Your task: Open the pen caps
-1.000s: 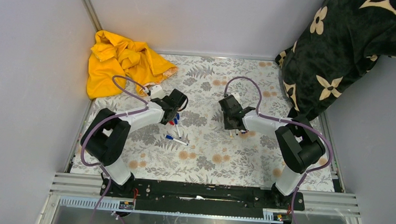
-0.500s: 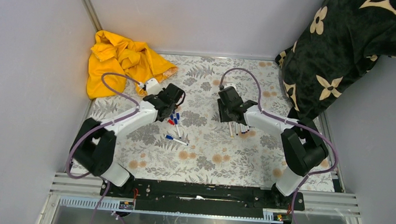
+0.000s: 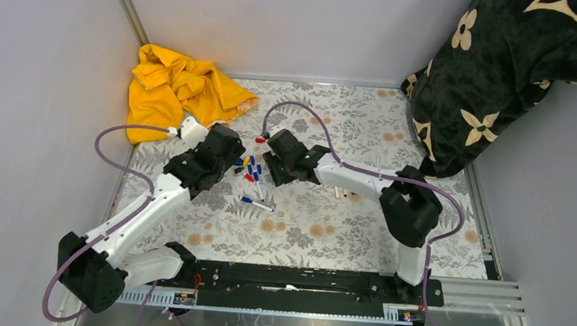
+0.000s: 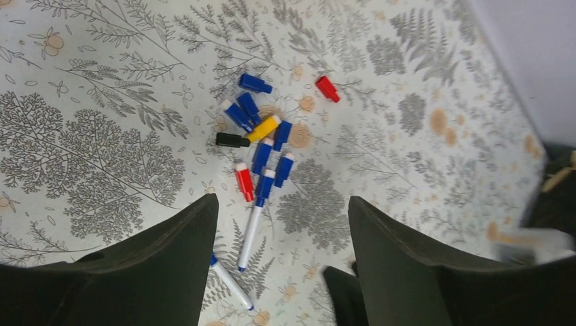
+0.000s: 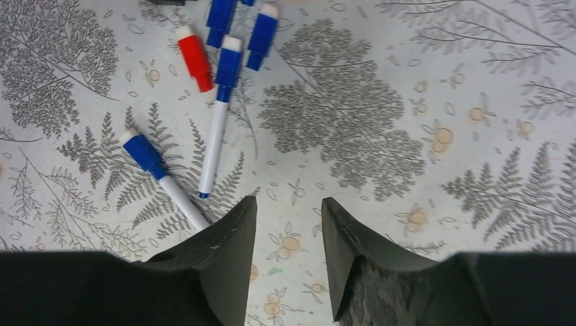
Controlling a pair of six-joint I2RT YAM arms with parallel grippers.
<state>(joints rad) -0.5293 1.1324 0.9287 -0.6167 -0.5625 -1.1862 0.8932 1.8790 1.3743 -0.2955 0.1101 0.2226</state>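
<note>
The pen that points at the cluster has its cap on. So I will move my right gripper down and to the left in the top view, onto the pen's white body [image 3: 260, 191] [image 5: 213, 149].
Several loose pen caps [image 4: 261, 156], mostly blue, with two red, one yellow and one black, lie in a cluster on the floral mat; they also show in the top view [image 3: 247, 168]. Two white pens with blue caps on lie just below them: one [image 5: 216, 146] points at the cluster, the other [image 5: 170, 187] lies slanted beside it. My left gripper [image 4: 282, 200] hangs open and empty above the pens, left of the cluster in the top view [image 3: 223, 157]. My right gripper [image 5: 289, 202] is open a little and empty, right of the pens, close to the cluster's right side [image 3: 276, 170].
A crumpled yellow cloth [image 3: 175, 94] lies at the back left corner. A black flowered blanket [image 3: 498, 78] fills the back right. A few white pen barrels [image 3: 341, 191] lie under the right forearm. Grey walls close in the mat.
My right gripper swung left from the barrels on the right to the cap cluster. My left gripper pulled up, off the caps, and its arm folded back, elbow out to the front left.
</note>
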